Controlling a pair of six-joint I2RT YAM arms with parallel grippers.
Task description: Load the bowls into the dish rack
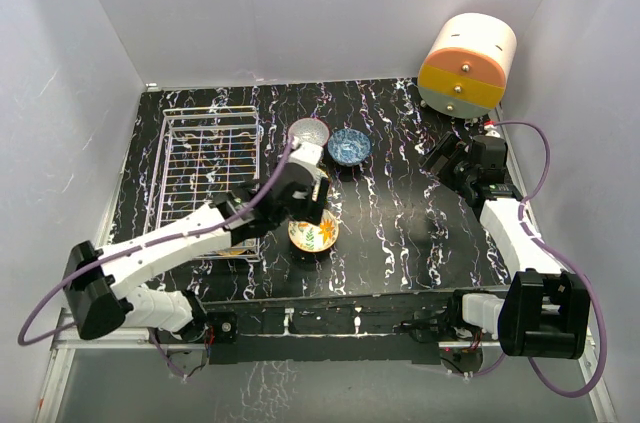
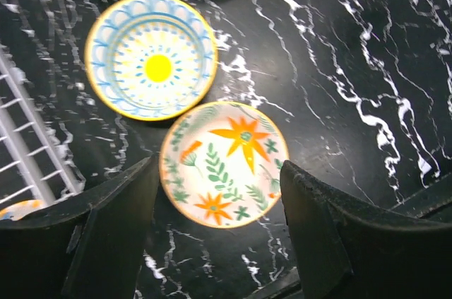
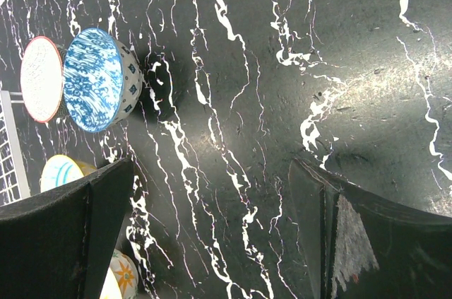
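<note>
My left gripper shifts down and across onto the floral bowl's rim opposite the rack next, as that rim lies below it, to the right in the top view.
The white wire dish rack (image 1: 205,178) stands at the left. A bowl partly shows in its near corner (image 2: 18,208). A grey bowl (image 1: 308,133) and a blue bowl (image 1: 349,145) sit right of the rack. The orange floral bowl (image 2: 224,165) and the yellow-rimmed blue bowl (image 2: 151,57) sit side by side on the table. My left gripper (image 2: 219,172) is open and empty, hovering above the floral bowl (image 1: 314,234). My right gripper (image 3: 212,172) is open and empty over bare table at the right (image 1: 450,158). Its view shows the blue bowl (image 3: 95,80) and grey bowl (image 3: 41,78) far off.
A cream-orange-yellow chest of drawers (image 1: 467,65) stands at the back right corner. White walls close in the black marbled table (image 1: 400,223) on three sides. The rack's edge bars (image 2: 28,150) lie just left of the left gripper.
</note>
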